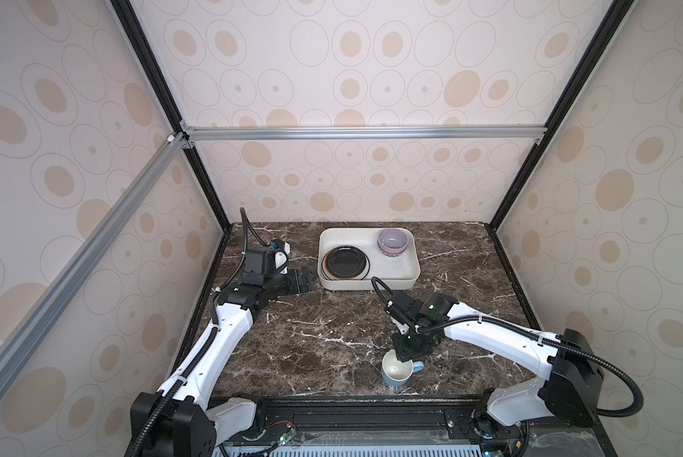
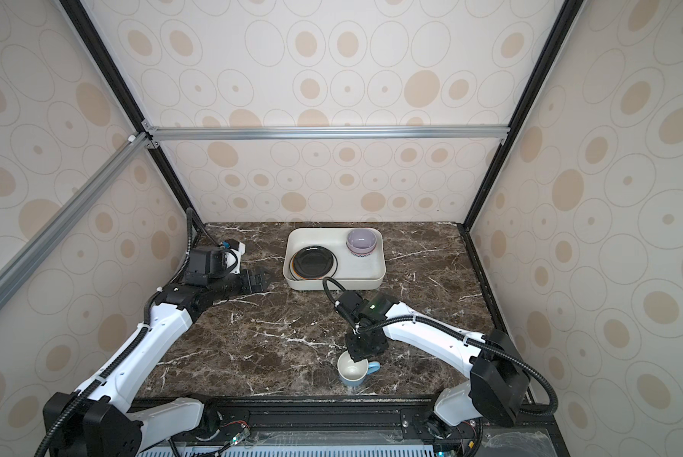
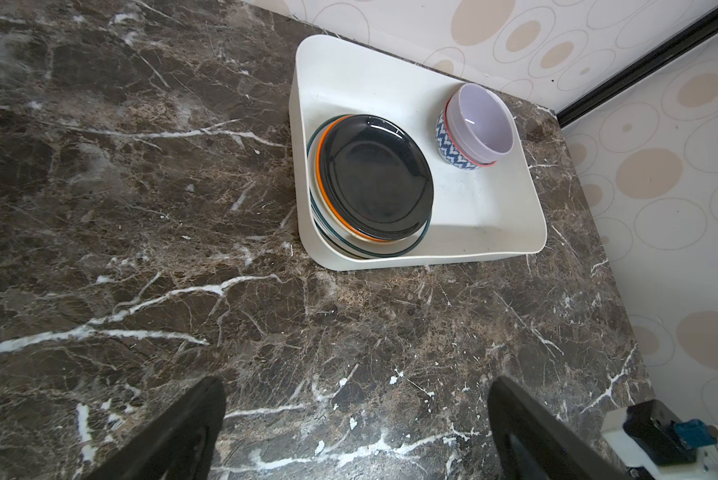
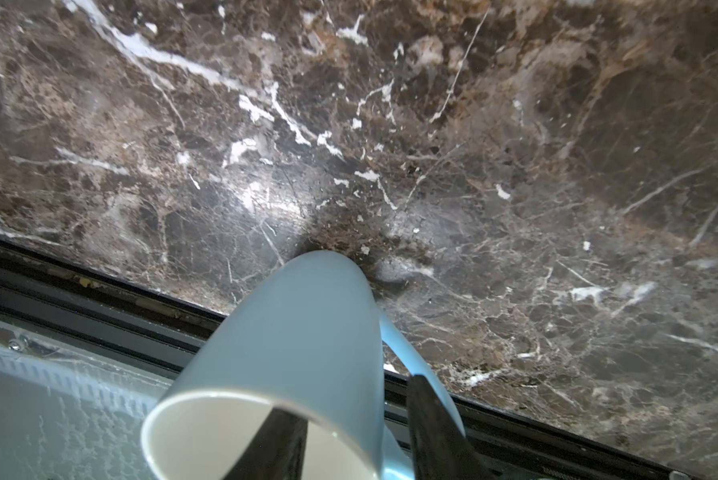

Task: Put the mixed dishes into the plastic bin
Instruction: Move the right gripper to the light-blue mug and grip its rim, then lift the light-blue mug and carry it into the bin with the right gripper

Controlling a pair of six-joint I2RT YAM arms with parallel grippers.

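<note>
My right gripper should next go down slightly and close on the mug's side (image 1: 410,369) (image 4: 360,428) beside the handle, since that side is between its open fingers and runs below them.
The light-blue mug (image 1: 396,372) (image 2: 351,372) stands upright near the table's front edge. My right gripper (image 1: 405,356) (image 4: 349,395) straddles its wall beside the handle, one finger inside the cup and one outside, open with small gaps showing. The off-white plastic bin (image 1: 371,285) (image 3: 494,249) sits at the back. In it a black, orange-edged plate (image 1: 346,261) (image 3: 374,178) rests on a white plate with a dark-green rim (image 3: 328,226). A bowl (image 1: 393,241) (image 3: 480,120), lavender inside, stands in the bin's far right corner. My left gripper (image 1: 306,281) (image 3: 357,380) hangs open and empty left of the bin.
The dark marble table (image 1: 324,340) ends at a black rail (image 4: 99,307) just in front of the mug. Patterned walls (image 1: 371,186) with black frame posts close in the back and both sides.
</note>
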